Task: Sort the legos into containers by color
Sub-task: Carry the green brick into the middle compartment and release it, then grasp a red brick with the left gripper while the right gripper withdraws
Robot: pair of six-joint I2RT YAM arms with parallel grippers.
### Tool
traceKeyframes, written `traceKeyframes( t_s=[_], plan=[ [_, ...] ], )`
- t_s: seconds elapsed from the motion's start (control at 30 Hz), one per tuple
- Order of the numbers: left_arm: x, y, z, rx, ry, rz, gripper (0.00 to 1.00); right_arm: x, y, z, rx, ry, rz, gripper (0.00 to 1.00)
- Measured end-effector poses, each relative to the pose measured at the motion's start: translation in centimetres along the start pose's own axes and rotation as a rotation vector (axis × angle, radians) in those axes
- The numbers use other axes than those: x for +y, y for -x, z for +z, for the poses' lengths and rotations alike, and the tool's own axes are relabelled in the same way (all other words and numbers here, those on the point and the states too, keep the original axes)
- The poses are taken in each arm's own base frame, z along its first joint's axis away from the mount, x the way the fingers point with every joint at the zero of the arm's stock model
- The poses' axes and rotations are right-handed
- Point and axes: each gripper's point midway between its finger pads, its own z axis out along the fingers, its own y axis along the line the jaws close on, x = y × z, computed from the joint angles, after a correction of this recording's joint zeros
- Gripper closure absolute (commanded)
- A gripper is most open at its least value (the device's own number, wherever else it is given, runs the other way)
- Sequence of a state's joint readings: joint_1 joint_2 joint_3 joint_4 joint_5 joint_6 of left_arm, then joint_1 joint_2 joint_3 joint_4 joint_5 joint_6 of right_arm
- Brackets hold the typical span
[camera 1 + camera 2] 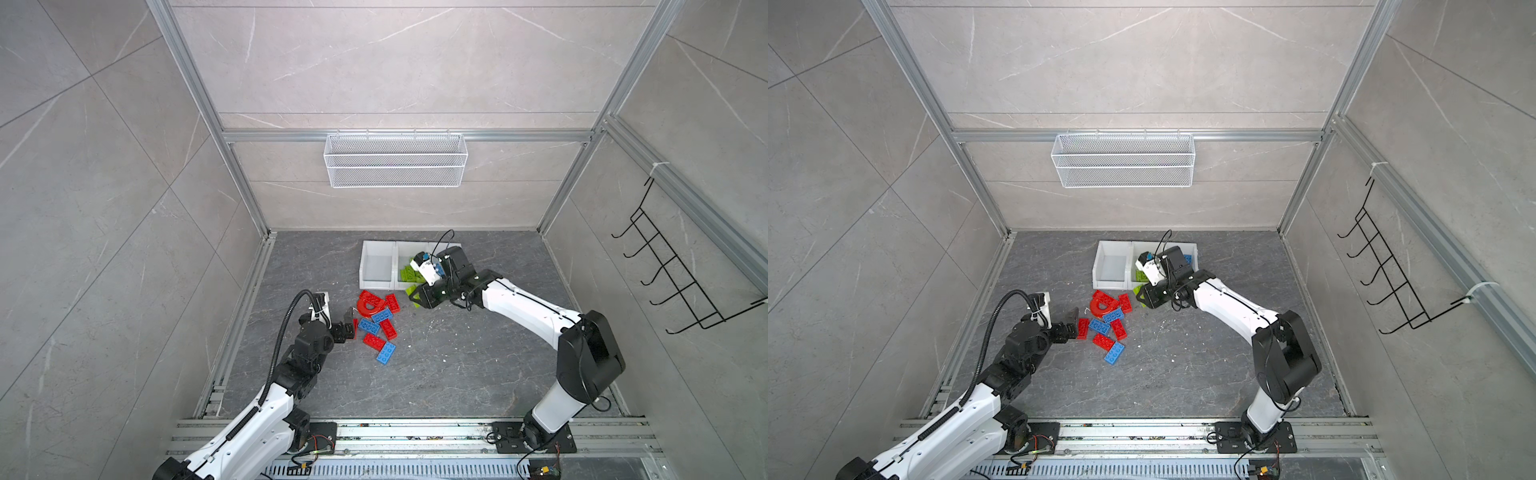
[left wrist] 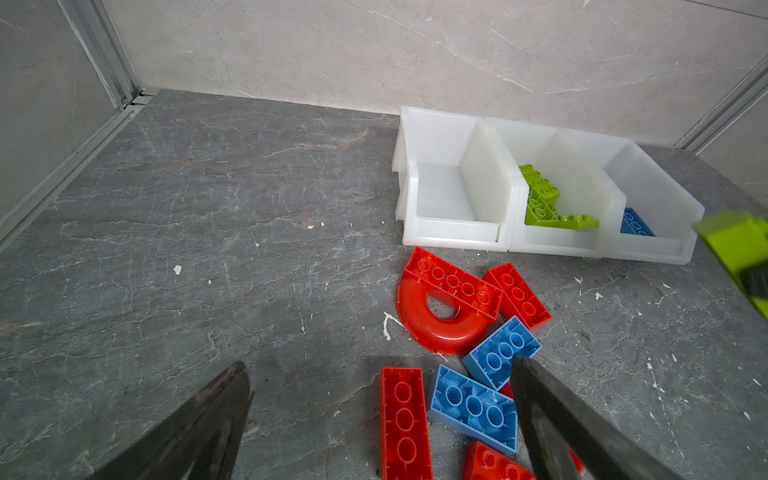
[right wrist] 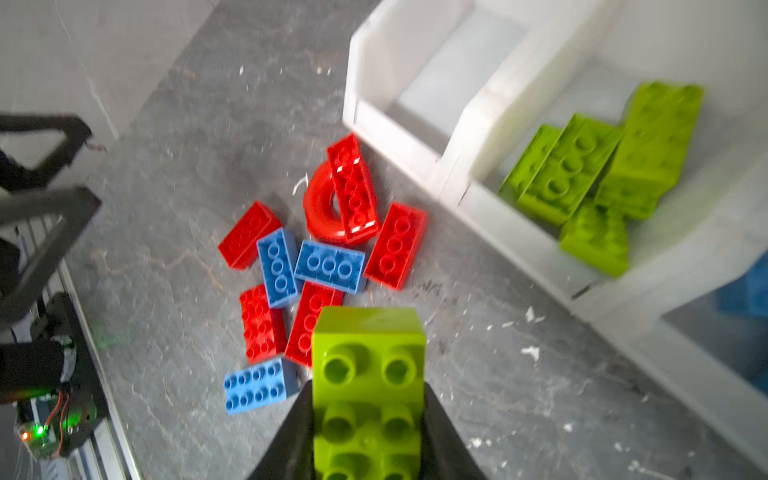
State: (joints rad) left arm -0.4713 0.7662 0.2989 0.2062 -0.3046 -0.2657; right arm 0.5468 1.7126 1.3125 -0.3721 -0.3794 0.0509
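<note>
The robot's right gripper needs to carry the matching brick outward next, past the front side of the middle container, and let go of it, because the middle container (image 3: pixel 601 164) with its lime green bricks lies outward.
Red and blue legos (image 1: pixel 379 322) lie in a loose pile on the dark floor, a red arch piece (image 2: pixel 436 320) among them. Just behind stand the three joined white containers (image 1: pixel 365 253): the left one is empty, the middle one holds several lime green bricks (image 3: pixel 582 166), and the right one holds a blue brick (image 2: pixel 636 224). My right gripper (image 3: pixel 368 386) is shut on a lime green brick (image 3: pixel 368 332), held above the floor in front of the middle container. At the pile's left edge my left gripper (image 2: pixel 378 363) stands open, holding nothing, over a red brick (image 2: pixel 403 419).
A white wire mesh basket (image 1: pixel 395 160) hangs on the back wall. A black hook rack (image 1: pixel 681 270) hangs on the right wall. Aluminium rails run along the floor's edges. Bare floor stretches right of the pile (image 1: pixel 478 353).
</note>
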Motion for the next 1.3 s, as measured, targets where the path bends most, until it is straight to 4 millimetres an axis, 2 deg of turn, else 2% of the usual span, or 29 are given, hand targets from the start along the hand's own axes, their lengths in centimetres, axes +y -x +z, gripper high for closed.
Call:
traceKeyframes(
  t_s=[0.07,0.2,0.33,0.47,0.63,0.8,0.87,0.97,1.07,1.13,1.2,1.3],
  plan=[
    [0.0,-0.1,0.1,0.004,0.001,0.001,0.00,-1.2,2.1,0.2,-0.033,-0.012,0.029,0.90],
    [0.0,-0.2,0.1,0.006,0.001,0.002,0.00,-4.3,4.5,1.3,-0.061,-0.049,0.101,0.90],
    [0.0,-0.2,0.1,0.006,0.000,0.001,0.00,-7.7,5.5,2.8,-0.054,-0.112,0.165,0.90],
    [-0.4,-0.4,0.2,0.015,-0.022,0.002,0.00,-10.0,6.2,4.4,-0.043,-0.158,0.211,0.89],
    [-0.7,-1.0,0.4,0.040,-0.036,0.007,0.00,-11.2,6.5,5.9,-0.032,-0.175,0.255,0.80],
    [-0.7,-1.6,0.7,0.064,-0.038,0.010,0.00,-11.8,7.5,6.9,-0.041,-0.181,0.274,0.51],
    [-0.7,-1.9,0.8,0.074,-0.035,0.012,0.00,-11.8,7.5,6.9,-0.041,-0.183,0.282,0.44],
    [-0.7,-2.2,1.0,0.090,-0.031,0.016,0.00,-11.9,7.8,6.7,-0.045,-0.190,0.279,0.40],
    [-0.9,-1.9,1.2,0.099,-0.037,0.017,0.00,-11.5,7.1,5.9,-0.057,-0.193,0.274,0.38],
    [-1.3,-1.7,1.3,0.113,-0.046,0.019,0.00,-10.6,5.7,4.3,-0.076,-0.188,0.271,0.37],
    [-1.5,-1.2,1.5,0.135,-0.046,0.024,0.01,-9.0,4.2,1.5,-0.123,-0.169,0.272,0.37],
    [-2.0,-0.4,1.8,0.198,-0.043,0.035,0.04,-5.8,3.1,-3.8,-0.266,-0.119,0.261,0.36]
  ],
)
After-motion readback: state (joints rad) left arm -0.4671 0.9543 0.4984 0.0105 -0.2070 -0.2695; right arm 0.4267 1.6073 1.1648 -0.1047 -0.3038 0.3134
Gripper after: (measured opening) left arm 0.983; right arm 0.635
